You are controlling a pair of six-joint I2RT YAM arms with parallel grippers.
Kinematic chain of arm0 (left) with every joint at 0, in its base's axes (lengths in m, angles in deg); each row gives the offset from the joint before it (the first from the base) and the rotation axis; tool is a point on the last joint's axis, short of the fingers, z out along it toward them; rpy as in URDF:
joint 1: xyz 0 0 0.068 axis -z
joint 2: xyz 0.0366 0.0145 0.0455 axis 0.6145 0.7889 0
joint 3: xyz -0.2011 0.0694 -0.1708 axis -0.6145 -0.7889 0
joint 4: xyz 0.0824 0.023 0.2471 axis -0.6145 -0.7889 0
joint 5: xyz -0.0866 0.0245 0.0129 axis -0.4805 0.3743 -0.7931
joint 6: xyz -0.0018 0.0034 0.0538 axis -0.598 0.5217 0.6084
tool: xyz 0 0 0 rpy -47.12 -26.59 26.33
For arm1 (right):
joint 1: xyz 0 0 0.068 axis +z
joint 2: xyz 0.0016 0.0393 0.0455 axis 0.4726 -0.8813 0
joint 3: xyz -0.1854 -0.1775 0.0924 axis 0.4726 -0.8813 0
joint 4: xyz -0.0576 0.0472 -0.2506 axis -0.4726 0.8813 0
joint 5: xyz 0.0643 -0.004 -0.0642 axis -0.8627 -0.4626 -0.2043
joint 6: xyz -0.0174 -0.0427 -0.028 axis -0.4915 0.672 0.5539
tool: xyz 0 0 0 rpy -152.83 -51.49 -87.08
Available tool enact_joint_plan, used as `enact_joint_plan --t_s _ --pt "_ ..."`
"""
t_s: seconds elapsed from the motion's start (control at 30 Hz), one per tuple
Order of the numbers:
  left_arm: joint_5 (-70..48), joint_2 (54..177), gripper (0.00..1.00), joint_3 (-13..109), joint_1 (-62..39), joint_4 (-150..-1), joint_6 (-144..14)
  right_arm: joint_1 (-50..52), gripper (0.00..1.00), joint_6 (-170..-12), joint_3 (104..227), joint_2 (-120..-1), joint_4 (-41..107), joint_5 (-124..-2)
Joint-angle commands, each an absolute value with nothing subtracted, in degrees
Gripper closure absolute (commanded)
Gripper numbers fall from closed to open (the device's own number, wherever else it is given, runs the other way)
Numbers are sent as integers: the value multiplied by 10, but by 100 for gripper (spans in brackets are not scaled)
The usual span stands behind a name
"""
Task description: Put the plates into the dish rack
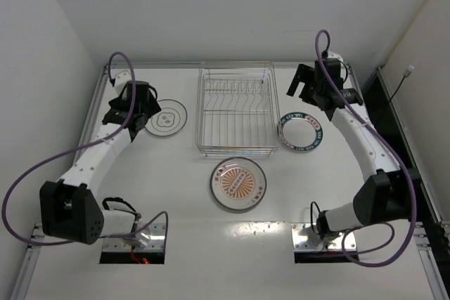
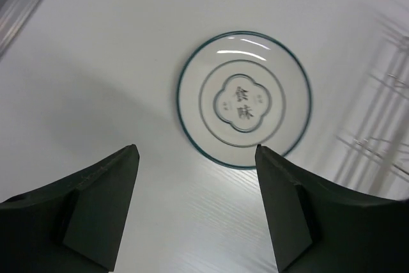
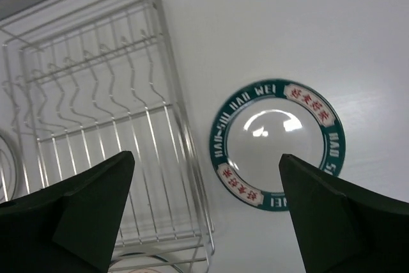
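My right gripper needs to swing down and back next. I should then tilt it sideways onto the rim of the blue-rimmed plate (image 1: 302, 132) farthest from the rack.
The silver wire dish rack (image 1: 235, 109) stands at the table's far middle with no plates in it; it also shows in the right wrist view (image 3: 96, 126). The white ringed plate (image 1: 166, 117) lies flat left of it and shows in the left wrist view (image 2: 244, 108). The blue-rimmed plate (image 1: 302, 132) lies flat right of the rack and shows in the right wrist view (image 3: 278, 145). The orange sunburst plate (image 1: 238, 184) lies in front of the rack. My left gripper (image 1: 136, 112) (image 2: 195, 206) is open above the table just left of the ringed plate. My right gripper (image 1: 304, 82) (image 3: 208, 212) is open, raised behind the blue-rimmed plate.
White walls enclose the table at the back and left. A raised metal rim (image 1: 91, 107) runs along the left edge. Purple cables (image 1: 119, 57) loop over both arms. Dark equipment (image 1: 383, 96) sits beyond the right edge.
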State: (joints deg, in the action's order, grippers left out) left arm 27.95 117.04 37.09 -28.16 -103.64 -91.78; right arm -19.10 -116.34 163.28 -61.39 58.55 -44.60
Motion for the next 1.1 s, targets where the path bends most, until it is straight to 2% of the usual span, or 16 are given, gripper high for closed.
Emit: enact_joint_plan --t_s 0.0,0.07,0.17,0.23,0.4,0.53,0.77,0.93,1.07 --pt "175 1133 29 345 -281 -961 -876 -226 5 -1209 1639 -650 648 -413" --pt "135 1133 29 338 -281 -939 -856 -263 3 -1220 1611 -656 639 -506" --pt "87 1145 29 338 -281 -927 -851 -378 4 -1277 1526 -656 598 -630" --pt "87 1145 29 338 -281 -926 -851 -459 6 -1309 1468 -650 576 -665" --pt "68 1155 29 338 -281 -926 -851 -539 7 -1359 1378 -656 550 -733" --pt "68 1155 29 338 -281 -926 -851 -592 15 -1428 1285 -711 434 -858" --pt "74 1161 29 338 -281 -926 -846 -586 15 -1434 1275 -773 417 -870" --pt "79 1161 29 338 -281 -932 -846 -575 19 -1420 1295 -810 429 -865" --pt "79 1166 29 338 -281 -932 -846 -563 31 -1401 1321 -822 448 -860"
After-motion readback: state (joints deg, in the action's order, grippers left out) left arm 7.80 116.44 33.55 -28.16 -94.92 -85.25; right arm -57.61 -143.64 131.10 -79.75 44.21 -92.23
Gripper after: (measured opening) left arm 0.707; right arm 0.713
